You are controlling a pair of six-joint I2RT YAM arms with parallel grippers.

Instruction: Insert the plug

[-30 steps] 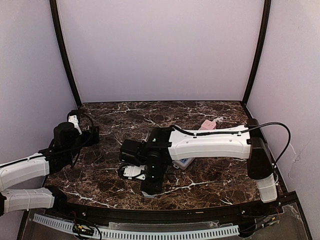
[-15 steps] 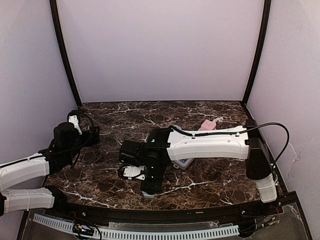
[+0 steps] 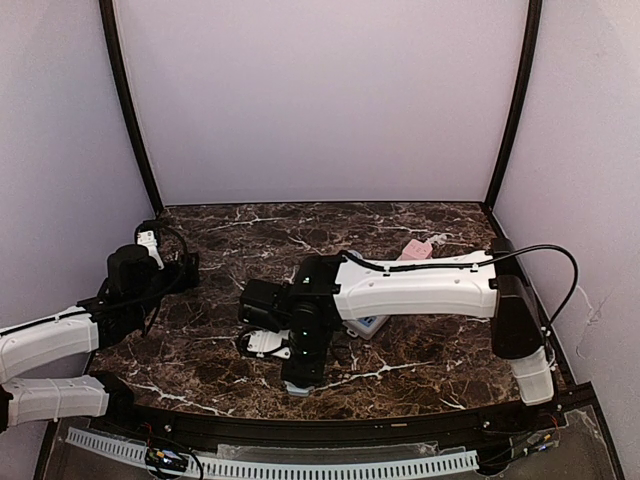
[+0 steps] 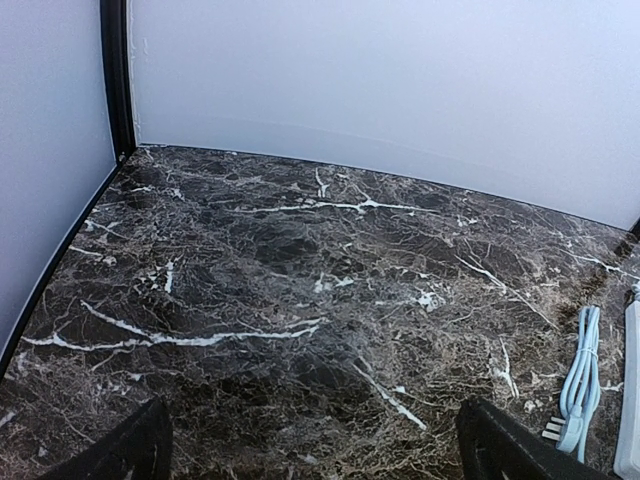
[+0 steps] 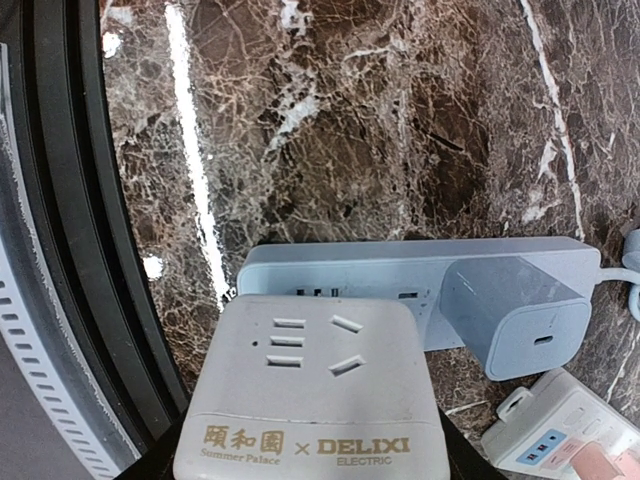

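My right gripper moves down next and pushes the plug onto the power strip's near end [image 5: 318,288] before releasing it, since the blue charger [image 5: 515,310] sits further along.
The plug [image 5: 310,385] is a grey cube adapter with slots on its face and a gold DELIXI print. My right gripper [image 5: 310,445] is shut on it, its dark fingers just showing at both lower sides. The plug hangs over the near end of a light blue power strip [image 5: 350,265], hiding some of its sockets; whether they touch I cannot tell. A blue charger [image 5: 515,310] sits plugged into the strip further along. In the top view the right arm [image 3: 420,290] reaches left across the table. My left gripper [image 4: 310,445] is open over bare marble at the far left [image 3: 188,268].
The table's black front rim [image 5: 70,250] runs close beside the strip's end. A white device with pink and blue buttons [image 5: 560,435] lies next to the charger. A pale blue coiled cable [image 4: 580,385] lies at the right in the left wrist view. A pink object [image 3: 417,250] sits behind the right arm.
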